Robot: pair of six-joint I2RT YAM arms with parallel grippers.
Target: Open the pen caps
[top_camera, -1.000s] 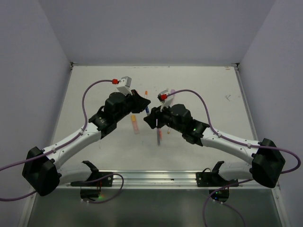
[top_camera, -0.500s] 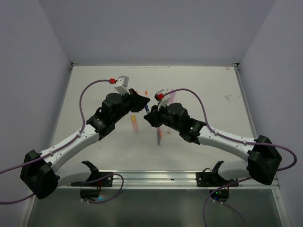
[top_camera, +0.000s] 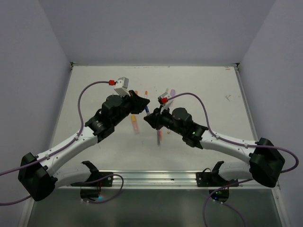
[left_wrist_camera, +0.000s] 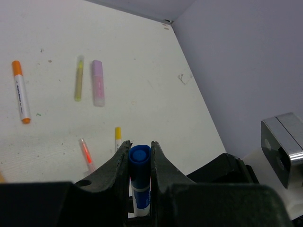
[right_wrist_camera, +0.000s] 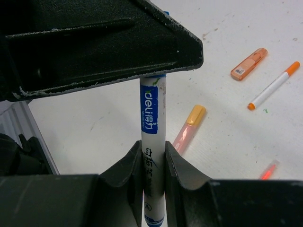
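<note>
I will next pull my left gripper away to the left in the top view and down to let go of the pen cap, because bare tabletop is below it on that side.
A white pen with a blue label is held in the air between my two grippers over the middle of the table. My left gripper is shut on its blue pen cap, which points at the camera. The right gripper is shut on the same pen's white body, below the label. In the top view the left gripper and the right gripper meet tip to tip, with the pen just showing between them. The cap still sits on the pen.
Other pens lie on the table: an orange-capped white pen, a yellow-green pen, a lilac highlighter, a yellow-capped pen, an orange highlighter and a pink highlighter. Grey walls enclose the table.
The right gripper's jaws have closed on the pen's white body. Both arms have shifted slightly, with the left gripper still holding the blue cap.
</note>
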